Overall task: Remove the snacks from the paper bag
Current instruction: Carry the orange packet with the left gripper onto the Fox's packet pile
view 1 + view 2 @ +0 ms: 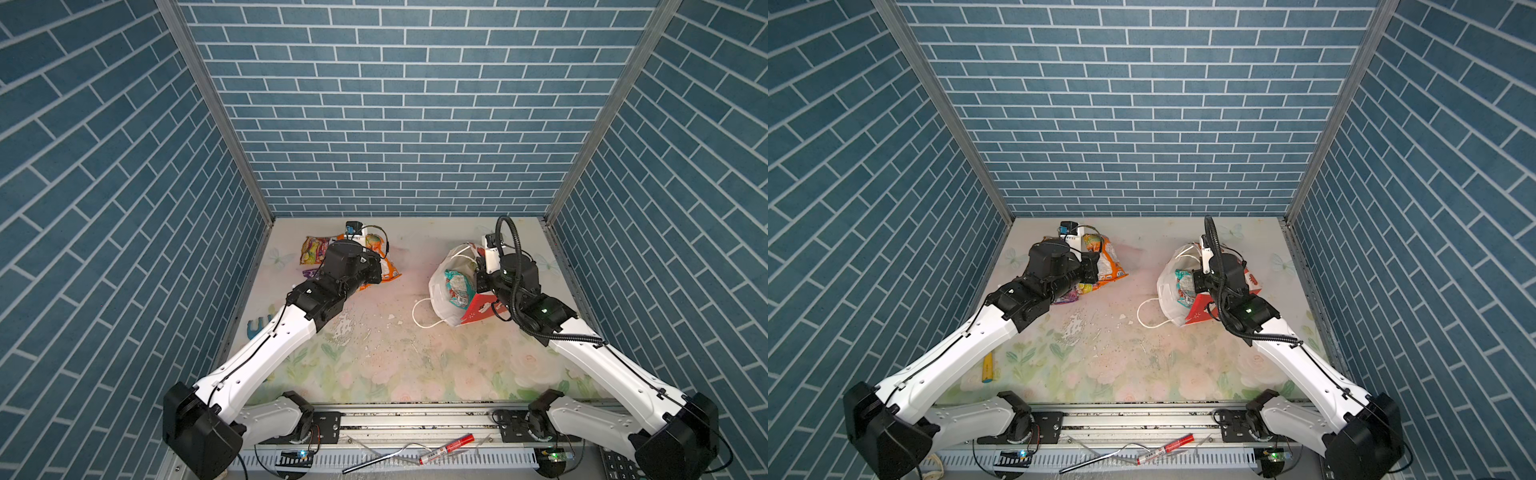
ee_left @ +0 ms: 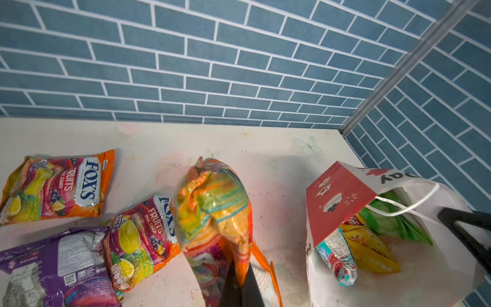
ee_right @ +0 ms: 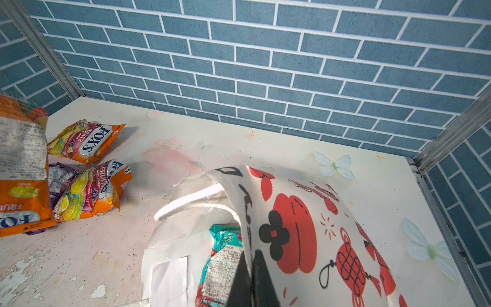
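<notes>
The Fox's packets lie to the left of my left gripper among snacks that are already out, so my left gripper will next move away from the paper bag and down over them to release.
My left gripper (image 2: pixel 240 268) is shut on the upper part of an orange Fox's candy bag (image 2: pixel 212 212), holding it up above the table at the back left (image 1: pixel 388 270). Beside it lie two more Fox's bags (image 2: pixel 58 186) (image 2: pixel 140 234) and a purple packet (image 2: pixel 53 265). The paper bag (image 1: pixel 440 291) lies tipped at the back right, its mouth facing the left. My right gripper (image 3: pixel 251 255) is shut on the bag's printed upper wall (image 3: pixel 305 226), holding it up. Inside the bag are a teal packet (image 2: pixel 337 255), a yellow bag (image 2: pixel 369 247) and a green bag (image 2: pixel 390 223).
Blue brick walls close in the table at the back and both sides. The bag's white cord handle (image 1: pixel 419 316) trails onto the table. A yellow and blue stick (image 1: pixel 987 368) lies near the left wall. A red marker (image 1: pixel 446 449) rests on the front rail.
</notes>
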`<state>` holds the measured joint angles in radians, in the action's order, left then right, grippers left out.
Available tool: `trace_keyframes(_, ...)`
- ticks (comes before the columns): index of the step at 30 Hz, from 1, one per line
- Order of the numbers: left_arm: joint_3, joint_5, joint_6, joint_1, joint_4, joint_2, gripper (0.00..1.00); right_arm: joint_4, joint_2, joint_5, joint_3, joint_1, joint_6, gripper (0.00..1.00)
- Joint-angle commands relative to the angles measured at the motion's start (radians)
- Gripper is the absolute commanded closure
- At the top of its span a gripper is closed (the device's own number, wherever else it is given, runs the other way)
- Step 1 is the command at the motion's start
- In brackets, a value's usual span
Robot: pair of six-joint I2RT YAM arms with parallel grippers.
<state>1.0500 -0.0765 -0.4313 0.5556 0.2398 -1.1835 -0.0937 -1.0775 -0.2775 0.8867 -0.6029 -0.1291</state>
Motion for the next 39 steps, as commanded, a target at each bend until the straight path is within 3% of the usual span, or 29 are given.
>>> trace_keyframes(1, -0.029, 0.050, -0.055, -0.032, -0.058, 0.010, 1.00, 0.032, 0.039, -0.035, -0.009, 0.005, 0.022, 1.00)
trace_keyframes(15, -0.145, -0.066, -0.049, -0.124, -0.103, -0.059, 1.00, 0.040, 0.032, -0.037, -0.018, 0.005, 0.022, 1.00)
trace_keyframes(39, -0.148, -0.029, -0.033, -0.369, -0.181, -0.229, 1.00, 0.048, 0.000, -0.037, -0.022, 0.005, 0.023, 1.00)
